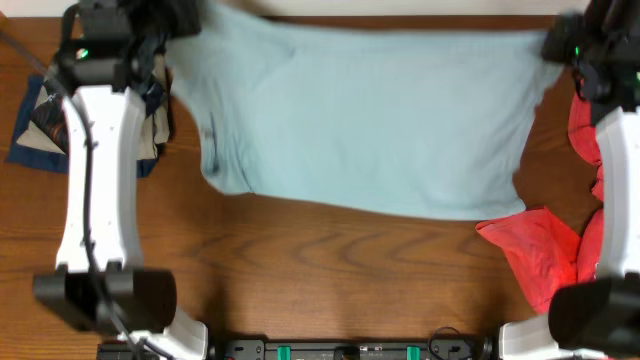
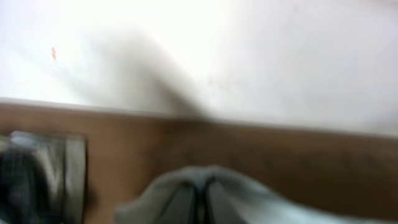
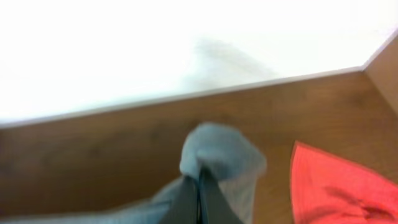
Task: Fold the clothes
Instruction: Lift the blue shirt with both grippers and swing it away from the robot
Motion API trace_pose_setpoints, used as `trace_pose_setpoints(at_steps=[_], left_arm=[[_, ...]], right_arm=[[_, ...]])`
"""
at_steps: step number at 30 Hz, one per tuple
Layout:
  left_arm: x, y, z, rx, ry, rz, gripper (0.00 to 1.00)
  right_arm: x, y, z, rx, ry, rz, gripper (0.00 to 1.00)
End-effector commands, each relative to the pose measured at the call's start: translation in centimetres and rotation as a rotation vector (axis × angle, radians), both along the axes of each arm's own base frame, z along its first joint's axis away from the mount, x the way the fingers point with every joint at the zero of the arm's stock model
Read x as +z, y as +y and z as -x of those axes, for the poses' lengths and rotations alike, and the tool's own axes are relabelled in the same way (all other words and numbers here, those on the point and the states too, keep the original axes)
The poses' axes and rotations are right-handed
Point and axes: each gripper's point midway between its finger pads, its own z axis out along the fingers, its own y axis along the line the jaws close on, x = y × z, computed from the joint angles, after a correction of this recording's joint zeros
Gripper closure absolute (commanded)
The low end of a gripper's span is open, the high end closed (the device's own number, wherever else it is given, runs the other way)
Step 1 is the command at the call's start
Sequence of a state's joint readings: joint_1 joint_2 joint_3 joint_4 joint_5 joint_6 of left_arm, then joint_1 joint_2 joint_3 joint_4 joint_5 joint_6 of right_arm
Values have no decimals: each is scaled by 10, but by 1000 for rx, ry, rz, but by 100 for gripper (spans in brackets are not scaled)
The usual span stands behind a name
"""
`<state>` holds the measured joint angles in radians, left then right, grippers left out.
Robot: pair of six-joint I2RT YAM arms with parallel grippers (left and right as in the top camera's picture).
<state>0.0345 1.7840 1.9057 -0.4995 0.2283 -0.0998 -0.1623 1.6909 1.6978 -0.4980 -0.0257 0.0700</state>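
The cloth hangs stretched between both grippers. Next, I will swing my right gripper back and down to the tabletop [image 1: 533,184] beside the red garment and let go of the shirt's corner.
A light blue shirt [image 1: 370,120] hangs over the far half of the wooden table. My left gripper [image 1: 175,25] is shut on its far left corner, and the pinched cloth shows in the left wrist view [image 2: 199,183]. My right gripper [image 1: 560,45] is shut on its far right corner, where the cloth bunches over the fingers in the right wrist view [image 3: 217,155]. The shirt is stretched between both grippers along the table's far edge. Both wrist views are blurred.
A red garment [image 1: 555,250] lies at the right edge, also in the right wrist view [image 3: 342,186]. A dark blue and patterned pile of clothes [image 1: 40,125] sits at the left. A white wall [image 2: 249,56] runs behind the table's far edge.
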Motion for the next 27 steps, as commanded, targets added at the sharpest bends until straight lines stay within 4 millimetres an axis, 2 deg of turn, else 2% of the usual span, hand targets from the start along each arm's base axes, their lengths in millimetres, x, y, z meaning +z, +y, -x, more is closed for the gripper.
trace_pose_setpoints(at_steps=[1,2,5,9,11,13,14,16,20,23,27], left_arm=[[37,14,-16,57,-160,-71,94],[48,15,-20,60,-207,-72,94],[101,18,-23,75,-383,-74,94],[180,19,-6,85,-588,-77,94],[212,18,7,86,-652,-77,94],[220,17,15,79,-638,-75,94],[215,14,16,65,-611,-74,94],[190,8,16,22,-505,-63,94],[105,-3,23,-38,-167,-30,94],[39,-4,48,-44,113,-11,94],[-26,-9,88,-58,411,18,94]], right_arm=[[48,-9,-15,-16,-195,9,99],[69,-10,-18,-18,-268,19,99],[128,-20,-15,-63,-438,27,99],[188,-45,5,-188,-557,60,99],[201,-51,13,-209,-568,72,99],[198,-53,17,-219,-532,74,99],[191,-54,17,-220,-500,75,99],[163,-54,16,-216,-389,77,99],[81,-57,19,-226,-88,57,99],[20,-57,27,-234,135,41,99],[-54,-51,50,-219,430,5,99]])
